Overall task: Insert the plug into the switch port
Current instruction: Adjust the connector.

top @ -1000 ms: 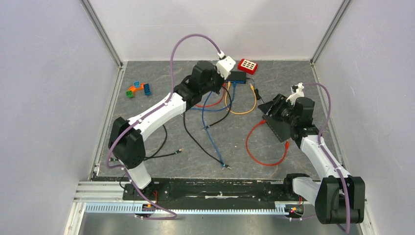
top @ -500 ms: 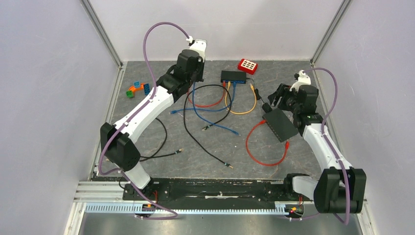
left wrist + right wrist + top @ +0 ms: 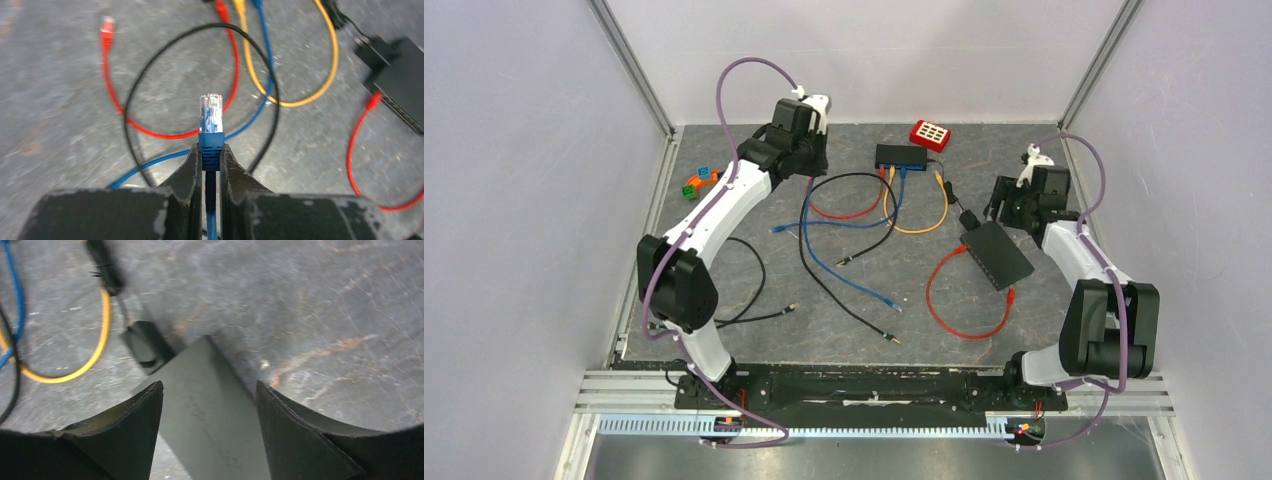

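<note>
My left gripper is still far to the left of the switch's port row (image 3: 981, 267) (image 3: 400, 114) in the top view and should next go down and to the right toward that row, turning the plug to face the row.
My left gripper (image 3: 211, 150) is shut on the blue boot of a blue cable's plug (image 3: 211, 120), whose clear tip points out ahead, above the mat. In the top view this gripper (image 3: 808, 160) is at the back left. The black switch (image 3: 997, 253) lies flat at the right with a red cable (image 3: 964, 300) in its near side; it also shows in the left wrist view (image 3: 405, 95). My right gripper (image 3: 1006, 205) is open, its jaws spread over the switch's back end (image 3: 210, 410) without touching it. A small dark switch (image 3: 900, 156) sits at the back centre with red, blue and yellow cables plugged in.
A red keypad box (image 3: 930, 134) sits at the back, next to the small switch. Coloured bricks (image 3: 704, 183) lie at the left. Black cables (image 3: 824, 280), a blue cable (image 3: 854, 275) and a yellow cable (image 3: 919, 225) loop over the middle. A black power adapter (image 3: 145, 345) lies by the black switch.
My left gripper has moved left and back from the small switch, carrying the blue plug. My right gripper has let go of the black switch, which now lies flat, and has drawn back.
</note>
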